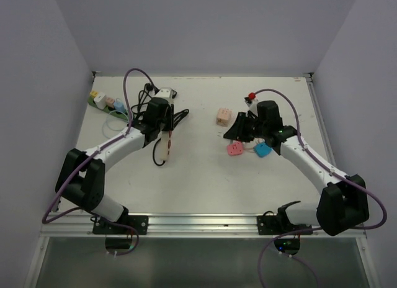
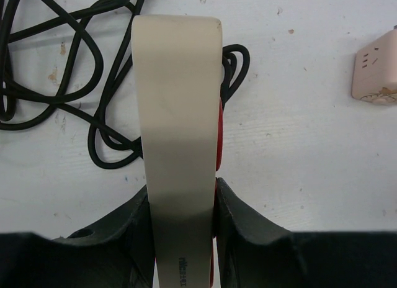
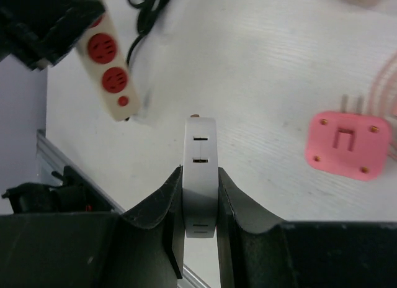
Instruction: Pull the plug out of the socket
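Note:
My right gripper will next take the white plug to the right in the top view, then down beside the blue plug, since it's off the power strip.
My left gripper (image 1: 162, 131) is shut on a long cream power strip (image 2: 177, 114) with red round outlets, not a dark green one. It shows in the right wrist view (image 3: 108, 77), tilted, its visible outlets empty. Its black cord (image 2: 93, 114) coils on the table behind it. My right gripper (image 3: 200, 195) is shut on a white plug block (image 3: 200, 151) with slots in its side, held above the table and apart from the strip. In the top view the right gripper (image 1: 239, 133) sits right of centre. A green strip (image 1: 99, 104) with yellow, pink and blue plugs lies back left.
A pink plug (image 1: 234, 149) and a blue plug (image 1: 263, 150) lie by the right gripper; the pink plug also shows in the right wrist view (image 3: 348, 144). A beige cube adapter (image 1: 223, 117) lies mid-table.

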Controlling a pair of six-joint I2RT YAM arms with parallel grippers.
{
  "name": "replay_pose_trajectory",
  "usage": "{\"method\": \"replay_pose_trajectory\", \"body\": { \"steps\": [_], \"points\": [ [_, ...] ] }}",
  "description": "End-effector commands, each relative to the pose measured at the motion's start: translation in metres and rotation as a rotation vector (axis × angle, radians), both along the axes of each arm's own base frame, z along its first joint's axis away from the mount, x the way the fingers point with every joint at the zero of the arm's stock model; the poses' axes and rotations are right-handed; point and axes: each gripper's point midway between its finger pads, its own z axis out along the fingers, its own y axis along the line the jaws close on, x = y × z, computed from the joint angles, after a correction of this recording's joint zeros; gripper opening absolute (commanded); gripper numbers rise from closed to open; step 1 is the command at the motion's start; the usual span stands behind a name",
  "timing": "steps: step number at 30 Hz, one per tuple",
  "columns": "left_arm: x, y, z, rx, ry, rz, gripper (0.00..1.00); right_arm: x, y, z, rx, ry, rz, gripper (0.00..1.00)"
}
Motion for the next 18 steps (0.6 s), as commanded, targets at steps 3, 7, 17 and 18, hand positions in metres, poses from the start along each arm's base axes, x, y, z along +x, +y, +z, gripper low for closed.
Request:
{"method": "replay_pose_trajectory", "body": {
  "steps": [3,7,17,18],
  "points": [
    [0.001,-0.026,0.043,-0.126,-0.093,-0.104,0.00,0.043,-0.078,-0.009,0.053,-0.017,-0.305,0.00],
    [-0.006,-0.041,0.046,-0.186,-0.085,-0.182,0.00,0.062,-0.123,-0.034,0.129,0.024,-0.507,0.00],
    [-0.023,-0.059,0.038,-0.250,-0.038,-0.290,0.00,0.100,-0.190,-0.072,0.337,0.031,-0.840,0.00],
    [-0.023,-0.059,0.039,-0.252,-0.039,-0.293,0.00,0.103,-0.193,-0.071,0.330,0.021,-0.852,0.00]
  ]
}}
